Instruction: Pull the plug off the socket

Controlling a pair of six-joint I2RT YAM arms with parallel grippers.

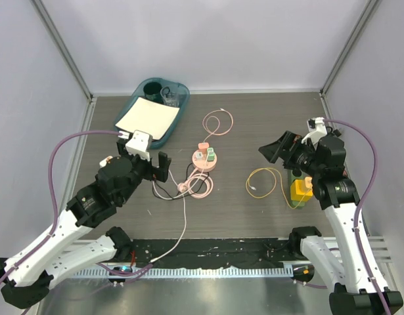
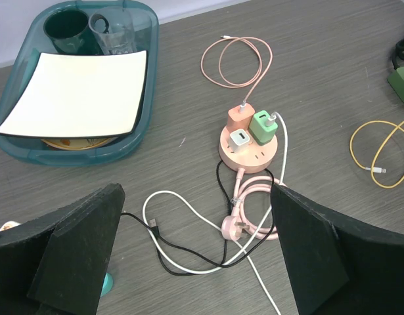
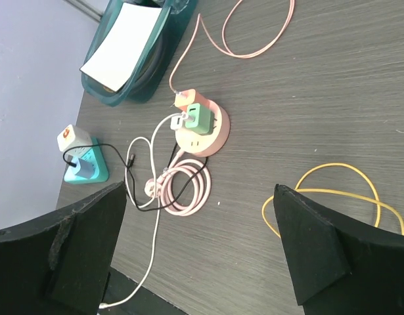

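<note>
The robot's right gripper has its fingers pointing toward the pink socket (image 1: 205,160), so it will next go to the right in the top view and tilt down over the green strip's pink plug.
A round pink socket (image 1: 205,160) lies mid-table with its pink cord (image 1: 196,186) coiled in front of it. Three plugs stand in its top: a green plug (image 2: 262,126), an orange-pink plug (image 2: 240,117) and a small white plug (image 2: 241,139). In the right wrist view the socket (image 3: 208,138) and the green plug (image 3: 199,118) show at upper centre. My left gripper (image 1: 148,170) hovers open to the left of the socket, above loose cables (image 2: 188,259). My right gripper (image 1: 284,161) hovers open to the socket's right. Neither gripper touches anything.
A teal tray (image 1: 163,134) at the back left holds a white plate, a cup and a glass. There is a pink cable loop (image 1: 217,122) behind the socket and a yellow cable (image 1: 263,182) to its right. A yellow-green block (image 1: 300,191) sits under the right arm. A teal socket (image 3: 87,167) lies at far left.
</note>
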